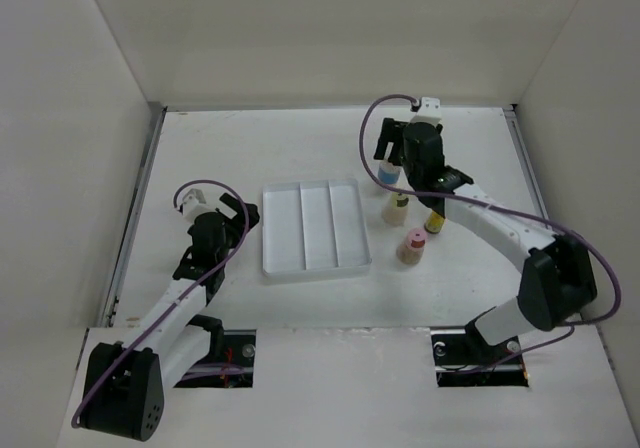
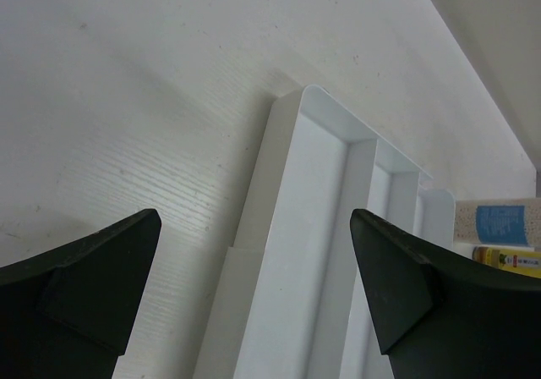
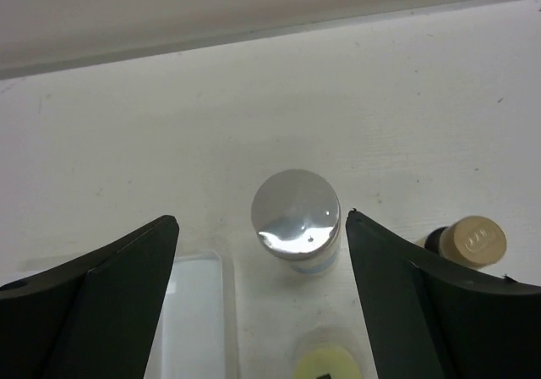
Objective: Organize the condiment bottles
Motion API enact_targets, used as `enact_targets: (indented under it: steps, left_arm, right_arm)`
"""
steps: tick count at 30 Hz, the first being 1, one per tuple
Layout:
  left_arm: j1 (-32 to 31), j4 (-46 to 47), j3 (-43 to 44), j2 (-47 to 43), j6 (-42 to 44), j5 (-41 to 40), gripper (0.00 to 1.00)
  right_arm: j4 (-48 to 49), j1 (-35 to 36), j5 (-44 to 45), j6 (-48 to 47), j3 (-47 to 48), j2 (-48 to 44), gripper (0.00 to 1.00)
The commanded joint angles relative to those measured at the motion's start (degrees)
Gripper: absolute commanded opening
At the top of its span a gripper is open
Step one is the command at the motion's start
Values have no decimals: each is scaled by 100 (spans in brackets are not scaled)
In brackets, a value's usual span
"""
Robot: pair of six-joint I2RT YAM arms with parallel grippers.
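My right gripper lowers onto the round grey lid of the jar [image 3: 296,211] next and closes around the lid's rim, since the lid lies below between the open fingers.
The grey-lidded jar [image 1: 389,175] with a blue label stands right of the white tray [image 1: 283,264]. My right gripper [image 1: 394,156] hovers above it, open. In the right wrist view the jar's lid [image 3: 296,211] lies between the spread fingers of that gripper [image 3: 262,218], nearer the right one. The yellow-green-capped bottle [image 1: 399,208] [image 3: 330,366], the pink-capped bottle [image 1: 411,246] and one slim amber bottle [image 1: 436,220] [image 3: 473,241] stand near the jar. The second amber bottle is hidden. My left gripper [image 1: 243,211] [image 2: 254,214] is open and empty at the tray's left edge.
The tray has three long compartments, all bare [image 2: 313,227], and one corner shows in the right wrist view [image 3: 194,311]. The left wrist view shows the jar [image 2: 499,222] and a yellow bottle [image 2: 507,260] beyond the tray. White walls enclose the table on three sides.
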Motion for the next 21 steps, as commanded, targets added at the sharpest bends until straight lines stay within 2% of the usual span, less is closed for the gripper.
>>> enact_targets:
  steps: [1, 9, 13, 14, 18, 21]
  left_arm:
    - [-7, 310, -34, -33, 85, 21, 100]
    - [2, 372, -78, 54, 76, -5, 100]
    - [2, 425, -8, 186, 85, 22, 100]
    - [-24, 451, -25, 186, 76, -13, 100]
    - [-7, 451, -35, 186, 50, -14, 100]
    - [-25, 495, -113, 99, 59, -49, 100]
  right_arm:
    - [-133, -190, -126, -279, 633, 533, 88]
    - [-353, -331, 128, -244, 986, 1334, 91]
    - [-380, -313, -91, -209, 1039, 1590, 89]
    - [-371, -305, -117, -209, 1065, 1651, 86]
    - [-179, -313, -21, -192, 1127, 1748, 58]
    - [374, -304, 260, -358, 943, 1477, 50]
